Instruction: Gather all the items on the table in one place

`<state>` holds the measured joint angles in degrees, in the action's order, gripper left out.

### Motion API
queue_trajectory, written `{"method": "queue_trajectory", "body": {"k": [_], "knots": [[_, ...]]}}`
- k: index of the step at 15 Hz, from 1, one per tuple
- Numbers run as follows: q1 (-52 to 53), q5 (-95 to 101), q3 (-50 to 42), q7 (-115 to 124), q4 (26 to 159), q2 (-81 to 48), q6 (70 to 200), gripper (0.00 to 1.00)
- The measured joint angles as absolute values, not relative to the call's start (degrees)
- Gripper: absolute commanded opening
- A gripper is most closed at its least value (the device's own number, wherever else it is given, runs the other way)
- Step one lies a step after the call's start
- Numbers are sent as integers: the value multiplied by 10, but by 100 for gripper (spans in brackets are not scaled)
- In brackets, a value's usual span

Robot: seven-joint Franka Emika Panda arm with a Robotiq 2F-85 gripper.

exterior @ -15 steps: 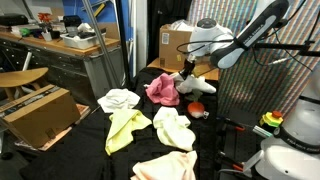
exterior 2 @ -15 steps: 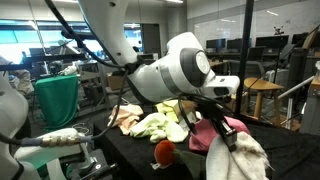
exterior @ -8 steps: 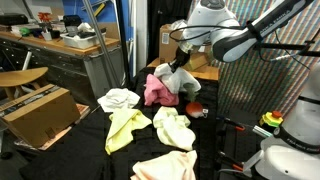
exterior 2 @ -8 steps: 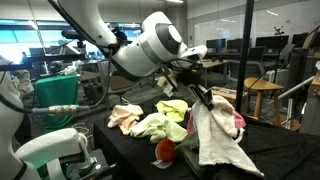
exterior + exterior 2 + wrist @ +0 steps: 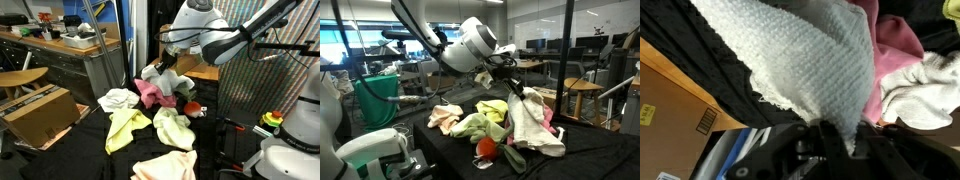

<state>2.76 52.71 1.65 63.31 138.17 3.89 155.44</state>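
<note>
The white rag comes down against the pink rag (image 5: 150, 93) next, as its held end is still high above the table, and then my gripper opens.
My gripper (image 5: 167, 67) is shut on a white rag (image 5: 160, 77) that hangs from it just above the pink rag (image 5: 150, 93). In the wrist view the white rag (image 5: 800, 55) runs up between the fingers of the gripper (image 5: 835, 135), with the pink rag (image 5: 895, 35) and another white rag (image 5: 925, 85) behind it. In an exterior view the held rag (image 5: 532, 122) drapes down from the gripper (image 5: 510, 85) in front of the pink rag (image 5: 553, 122). On the black table (image 5: 95, 150) lie a white rag (image 5: 118, 98), a yellow-green rag (image 5: 125, 128), a pale yellow rag (image 5: 173, 128), a peach rag (image 5: 165, 166) and a small red object (image 5: 196, 110).
A brown cardboard box (image 5: 35, 112) stands off the table's edge, with a grey workbench (image 5: 60, 50) behind it. Another cardboard box (image 5: 178, 45) stands behind the arm. A vertical pole (image 5: 567, 60) rises at the table's side.
The gripper has carried the white rag up and across the table, from beside the red object to above the pink rag. The other rags have not moved, except the pink rag, which has shifted a little to the left.
</note>
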Motion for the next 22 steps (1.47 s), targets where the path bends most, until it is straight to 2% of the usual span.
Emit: {"method": "queue_trajectory", "body": {"k": [4, 11, 12, 14, 20, 22], "knots": [[21, 580, 10, 698, 1332, -41, 1541, 10], [4, 555, -8, 706, 1273, -164, 1540, 10], [2, 542, -6, 698, 1270, -172, 1540, 37], [2, 507, -2, 667, 1268, -178, 1540, 43], [36, 432, -1, 571, 1273, -156, 1525, 90], [59, 432, -1, 569, 1275, -134, 1500, 99]]}}
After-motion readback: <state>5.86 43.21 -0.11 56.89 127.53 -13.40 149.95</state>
